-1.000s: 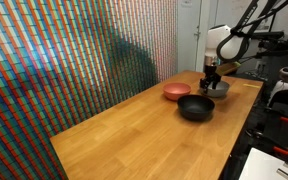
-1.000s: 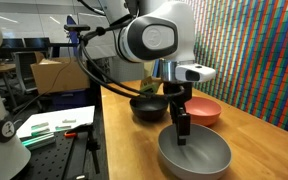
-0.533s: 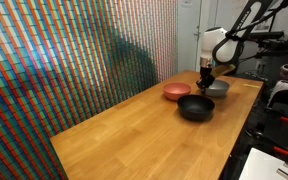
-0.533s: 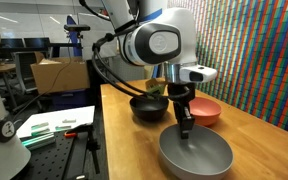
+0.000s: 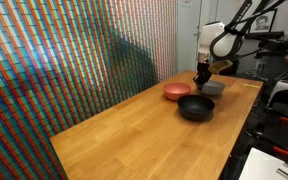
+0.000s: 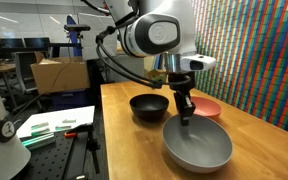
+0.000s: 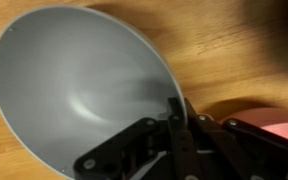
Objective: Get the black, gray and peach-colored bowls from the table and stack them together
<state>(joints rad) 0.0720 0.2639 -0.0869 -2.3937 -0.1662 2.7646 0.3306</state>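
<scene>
My gripper is going to move up and across to the black bowl next, then down into its opening [image 5: 196, 103] to release the gray bowl, because the black bowl is empty.
The gray bowl [image 6: 197, 143] hangs by its rim from my gripper [image 6: 187, 115], which is shut on it, and the bowl looks slightly lifted and tilted. In the wrist view the gray bowl [image 7: 74, 80] fills the left side, with my gripper [image 7: 177, 115] pinching its right rim. The black bowl [image 6: 149, 106] stands on the table just beside it. The peach-colored bowl [image 6: 210, 106] sits behind the gripper, and its edge [image 7: 284, 125] shows at the right of the wrist view. In an exterior view my gripper [image 5: 201, 80] holds the gray bowl [image 5: 216, 88] to the right of the peach bowl [image 5: 176, 91] and behind the black bowl [image 5: 195, 107].
The wooden table [image 5: 134, 130] stretches toward the camera, along a colourful striped wall [image 5: 64, 70]. A side bench with papers [image 6: 54, 125] and a cardboard box [image 6: 59, 75] stands beyond the table's edge. Lab equipment [image 5: 284, 95] sits beside the far end.
The jaws have closed on the gray bowl's rim. The gripper has risen a little and shifted toward the peach and black bowls, taking the gray bowl with it.
</scene>
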